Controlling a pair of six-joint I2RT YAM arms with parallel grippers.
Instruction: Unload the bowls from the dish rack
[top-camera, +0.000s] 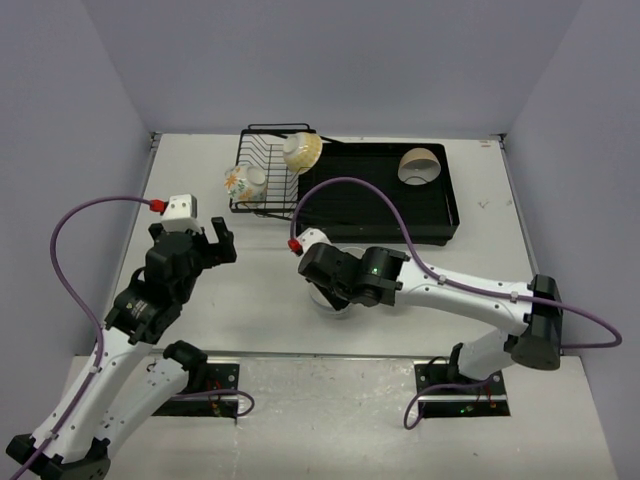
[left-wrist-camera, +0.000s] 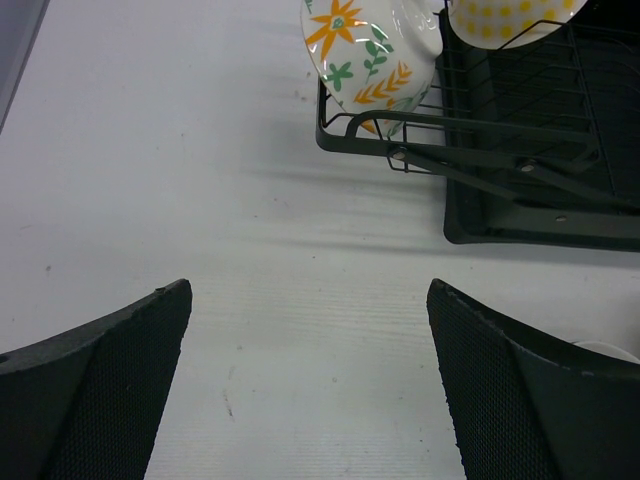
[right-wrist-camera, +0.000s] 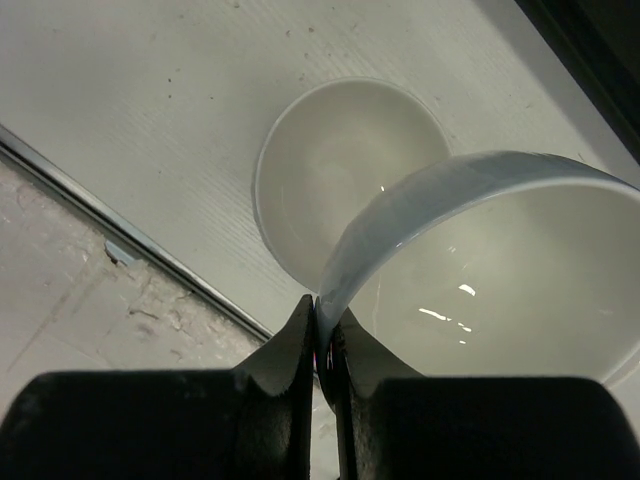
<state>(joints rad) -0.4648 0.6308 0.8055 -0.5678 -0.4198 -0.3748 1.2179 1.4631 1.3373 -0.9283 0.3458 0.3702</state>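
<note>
My right gripper moves to the left in the top view and down inside the white bowl below next, since the held bowl overlaps only part of it.
The black dish rack (top-camera: 268, 185) stands at the back, joined to its drain tray (top-camera: 380, 215). A white bowl with orange flowers (top-camera: 243, 182) (left-wrist-camera: 360, 60) and a yellow-centred patterned bowl (top-camera: 302, 152) (left-wrist-camera: 510, 20) lean in the wire basket (left-wrist-camera: 500, 130). A cream bowl (top-camera: 420, 165) lies on its side in the tray. My right gripper (right-wrist-camera: 322, 310) (top-camera: 325, 285) is shut on the rim of a glossy white bowl (right-wrist-camera: 500, 270), held just above a second white bowl (right-wrist-camera: 330, 170) on the table. My left gripper (left-wrist-camera: 310, 330) (top-camera: 215, 245) hangs open over bare table, short of the rack.
The table's near edge and its metal strip (right-wrist-camera: 110, 215) run just in front of the white bowl on the table. The purple cable (top-camera: 350, 185) of the right arm loops over the tray. Grey walls close the table in at the back and on both sides.
</note>
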